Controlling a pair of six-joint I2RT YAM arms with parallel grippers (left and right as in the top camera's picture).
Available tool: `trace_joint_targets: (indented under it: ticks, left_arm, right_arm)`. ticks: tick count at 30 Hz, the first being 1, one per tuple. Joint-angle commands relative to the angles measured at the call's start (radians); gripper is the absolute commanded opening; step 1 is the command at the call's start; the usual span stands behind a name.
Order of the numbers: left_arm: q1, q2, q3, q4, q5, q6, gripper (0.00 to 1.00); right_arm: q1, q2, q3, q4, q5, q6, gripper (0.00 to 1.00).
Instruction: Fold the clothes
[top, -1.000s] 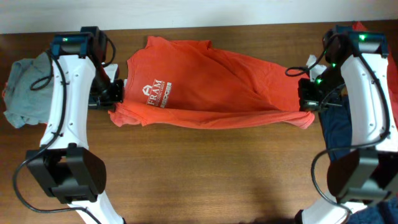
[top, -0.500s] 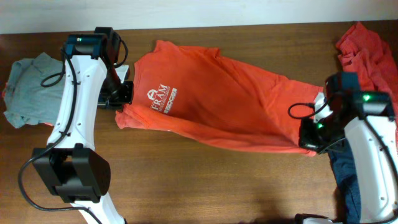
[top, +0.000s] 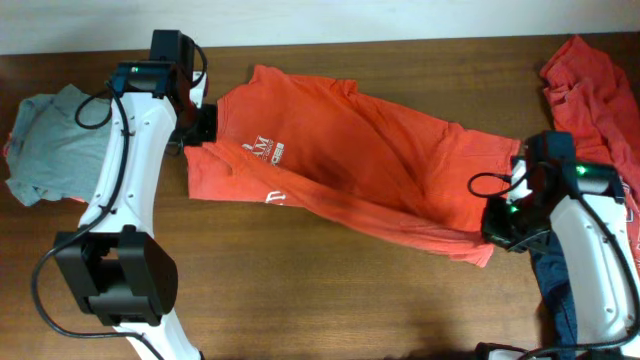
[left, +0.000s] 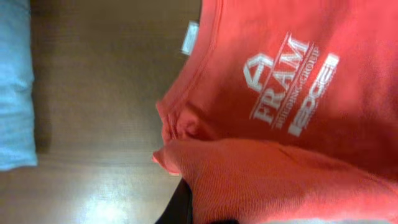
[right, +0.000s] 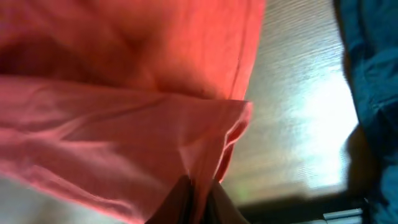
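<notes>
The pinched fold will go outward in my right gripper next, line up at the flat layer's end edge (top: 508, 168) (right: 244, 73) beyond the fold, and be released there.
The orange-red T-shirt (top: 350, 160) lies stretched on a slant across the table, from back left to front right. Its white lettering (left: 286, 84) and small white tag (left: 189, 37) show in the left wrist view. My left gripper (top: 205, 122) is shut on the shirt's left end by the print; there the cloth drapes over the dark finger (left: 180, 205). My right gripper (top: 497, 222) is shut on the shirt's right end, with a fold of orange cloth pinched between its fingers (right: 186, 199). A fold of the shirt hides part of the print in the overhead view.
A pale grey-green garment (top: 45, 145) lies at the far left beside the left arm. Another red garment (top: 590, 90) sits at the back right corner. Under the right arm, a navy garment (top: 555, 280) lies at the right edge. Bare wood (top: 330, 290) runs along the front.
The left gripper has carried its end of the shirt toward the back and slightly right. The right gripper has pulled its end toward the front, so the shirt now lies diagonally.
</notes>
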Motion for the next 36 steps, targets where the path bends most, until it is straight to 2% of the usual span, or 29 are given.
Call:
trace_joint_targets:
  ticks: [1,12,20,28,36]
  left_arm:
    - [0.007,-0.007,-0.003,0.063,-0.014,0.016,0.01]
    - [-0.051,0.029,-0.006,0.142,0.027,0.015,0.01]
    - [-0.085,0.064,-0.006,0.175,0.026,0.016,0.02]
    - [-0.083,0.15,-0.007,0.191,-0.016,0.016,0.02]
    - [-0.083,0.183,-0.007,0.258,-0.016,0.016,0.02]
  right_arm:
    - [-0.07,-0.018,-0.085,0.067,0.019,0.008,0.12]
    - [-0.083,-0.018,-0.157,0.243,0.013,0.012,0.06]
    - [-0.084,0.007,-0.157,0.346,0.024,0.013,0.06]
    - [-0.085,0.105,-0.157,0.427,0.08,0.044,0.05]
    - [-0.165,0.116,-0.157,0.503,0.08,0.063,0.04]
